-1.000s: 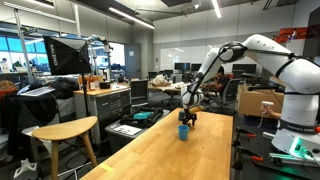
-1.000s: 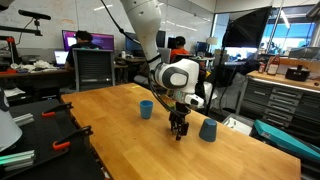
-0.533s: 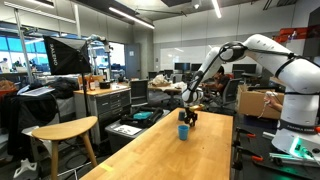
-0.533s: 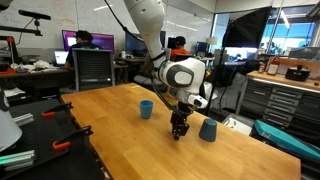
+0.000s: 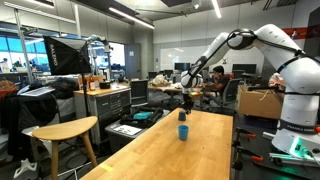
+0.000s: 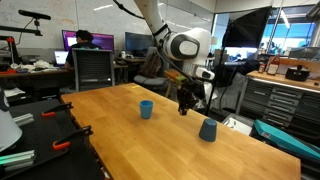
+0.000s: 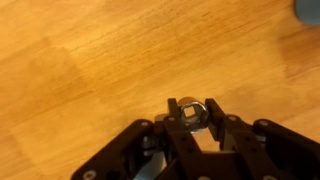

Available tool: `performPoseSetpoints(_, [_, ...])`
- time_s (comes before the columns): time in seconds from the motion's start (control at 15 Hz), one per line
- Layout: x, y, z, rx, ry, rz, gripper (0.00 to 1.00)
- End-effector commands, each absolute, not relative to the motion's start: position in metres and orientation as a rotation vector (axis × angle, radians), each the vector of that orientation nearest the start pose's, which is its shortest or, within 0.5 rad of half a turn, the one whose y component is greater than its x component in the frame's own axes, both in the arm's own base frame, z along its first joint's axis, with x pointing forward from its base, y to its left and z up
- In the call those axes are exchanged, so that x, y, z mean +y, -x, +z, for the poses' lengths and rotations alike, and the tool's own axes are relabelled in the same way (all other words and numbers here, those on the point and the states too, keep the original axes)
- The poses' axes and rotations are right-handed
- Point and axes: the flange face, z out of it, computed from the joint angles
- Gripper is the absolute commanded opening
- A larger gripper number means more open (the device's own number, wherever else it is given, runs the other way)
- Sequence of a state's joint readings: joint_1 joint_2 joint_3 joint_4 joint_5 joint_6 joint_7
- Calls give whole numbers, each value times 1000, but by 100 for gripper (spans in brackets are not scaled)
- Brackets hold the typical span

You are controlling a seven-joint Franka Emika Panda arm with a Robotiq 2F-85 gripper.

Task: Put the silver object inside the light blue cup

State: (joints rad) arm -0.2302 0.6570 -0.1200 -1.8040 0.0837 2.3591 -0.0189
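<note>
My gripper still holds the socket to one side of the light blue cup, so next it should move across over the cup's rim (image 5: 183,127), then go down to release the socket.
The silver object (image 7: 191,111) is a small metal socket with a square hole, pinched between my fingertips (image 7: 213,112) in the wrist view. My gripper (image 6: 185,104) is shut on it and hangs well above the wooden table (image 6: 110,135). The light blue cup (image 6: 146,109) stands upright on the table, to the left of the gripper and below it. In an exterior view the gripper (image 5: 185,100) hovers above the cup (image 5: 183,131). The socket is too small to make out in both exterior views.
A second, duller blue cup (image 6: 208,130) stands upside down on the table, to the right of the gripper. A blue edge (image 7: 308,5) shows at the wrist view's top right corner. A wooden stool (image 5: 62,131) stands beside the long table; desks and monitors lie behind.
The jaws have closed on the silver object, and the arm has lifted it straight up off the table, from tabletop level between the cups to well above them.
</note>
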Motion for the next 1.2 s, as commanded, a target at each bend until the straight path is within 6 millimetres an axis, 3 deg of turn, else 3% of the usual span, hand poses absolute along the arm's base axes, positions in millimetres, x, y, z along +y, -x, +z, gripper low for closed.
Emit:
performPoseSetpoints(0.0, [-181,-589,244,372,3011,122,8])
performPoseSetpoints(0.2, [-149,-583,261,239,2898,128,8])
performPoseSetpoints(0.33, [-127,-578,251,168,2809,181,8])
performPoseSetpoints(0.6, [-92,-572,211,92,2684,331,8])
performPoseSetpoints(0.73, [-83,-572,191,94,2661,389,8])
performPoseSetpoints(1.13, [-89,-599,154,123,2667,398,8])
